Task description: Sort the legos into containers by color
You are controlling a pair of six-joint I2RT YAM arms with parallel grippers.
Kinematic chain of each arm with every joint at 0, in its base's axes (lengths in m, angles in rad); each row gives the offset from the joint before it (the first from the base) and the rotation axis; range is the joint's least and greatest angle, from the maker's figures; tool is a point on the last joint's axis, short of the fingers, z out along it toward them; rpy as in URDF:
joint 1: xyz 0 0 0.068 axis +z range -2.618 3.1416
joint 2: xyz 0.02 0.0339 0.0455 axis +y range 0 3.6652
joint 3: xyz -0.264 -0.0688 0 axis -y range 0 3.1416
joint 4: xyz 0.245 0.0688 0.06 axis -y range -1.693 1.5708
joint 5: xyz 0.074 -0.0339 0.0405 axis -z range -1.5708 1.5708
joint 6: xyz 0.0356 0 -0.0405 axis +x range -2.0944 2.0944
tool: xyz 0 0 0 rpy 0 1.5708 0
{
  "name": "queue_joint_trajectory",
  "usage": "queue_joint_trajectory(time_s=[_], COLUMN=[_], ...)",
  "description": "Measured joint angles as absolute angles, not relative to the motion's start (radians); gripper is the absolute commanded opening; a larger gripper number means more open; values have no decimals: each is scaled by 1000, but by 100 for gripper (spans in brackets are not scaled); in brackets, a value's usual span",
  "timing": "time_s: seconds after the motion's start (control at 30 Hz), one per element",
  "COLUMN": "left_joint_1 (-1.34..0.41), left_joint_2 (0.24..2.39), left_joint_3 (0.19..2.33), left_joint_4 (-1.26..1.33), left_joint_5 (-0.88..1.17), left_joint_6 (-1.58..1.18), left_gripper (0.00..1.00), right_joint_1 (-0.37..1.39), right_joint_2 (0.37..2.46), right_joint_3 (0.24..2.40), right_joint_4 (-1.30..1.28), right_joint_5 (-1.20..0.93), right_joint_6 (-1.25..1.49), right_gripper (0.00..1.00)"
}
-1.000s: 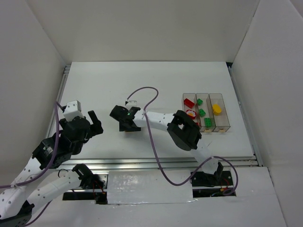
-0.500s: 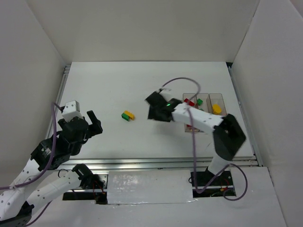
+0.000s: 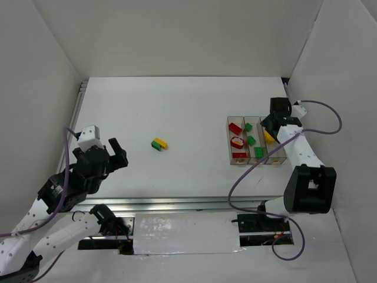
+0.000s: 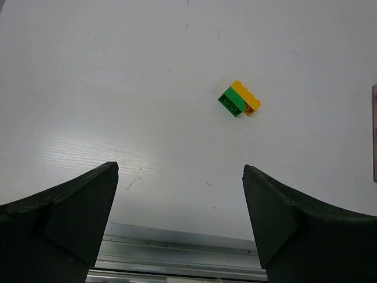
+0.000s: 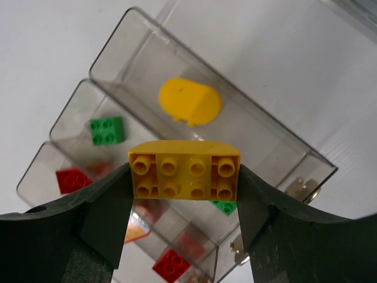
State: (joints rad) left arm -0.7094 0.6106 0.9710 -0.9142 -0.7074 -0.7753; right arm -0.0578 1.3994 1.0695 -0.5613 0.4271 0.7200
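My right gripper should next go down a little toward the bin holding the rounded yellow piece [image 5: 189, 101], then let go of the yellow lego there.
My right gripper [image 5: 184, 177] is shut on a yellow lego [image 5: 184, 170], studs facing the camera, held above the containers [image 5: 259, 127]. In the top view that gripper [image 3: 270, 125] hangs over the far end of the right-hand bin [image 3: 275, 152]. That bin holds a rounded yellow piece [image 5: 189, 101]. The middle bin holds green legos [image 3: 251, 140], and the left bin holds red ones [image 3: 235, 128], one with a round white face [image 3: 237, 141]. A green lego [image 4: 231, 102] joined to a yellow one [image 4: 246, 98] lies mid-table [image 3: 159, 144]. My left gripper [image 4: 179, 172] is open and empty, at the near left [image 3: 118, 152].
White walls close in the table on the left, back and right. A metal rail [image 4: 177, 247] runs along the near edge, just below my left gripper. The right arm's purple cable [image 3: 247, 177] loops over the table in front of the containers.
The right arm swung from the table's middle to over the containers, carrying the yellow lego. The green and yellow pair, hidden under the gripper before, stayed mid-table. The left arm barely moved.
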Motion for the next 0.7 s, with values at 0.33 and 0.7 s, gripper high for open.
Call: queue_joint_trajectory(time_s=[0.33, 0.7], left_joint_1=[-709, -709], left_joint_2=[633, 668], left_joint_3=[971, 971], left_joint_4=[-910, -900], left_joint_5=[-676, -664], left_joint_6=[-756, -736], left_gripper=[100, 100], right_joint_1=[-127, -122], right_joint_2=[1543, 1556], right_joint_3=[1073, 1126], right_joint_4=[-537, -539], right_joint_5=[436, 414], right_joint_6=[751, 757], right_gripper=[77, 96])
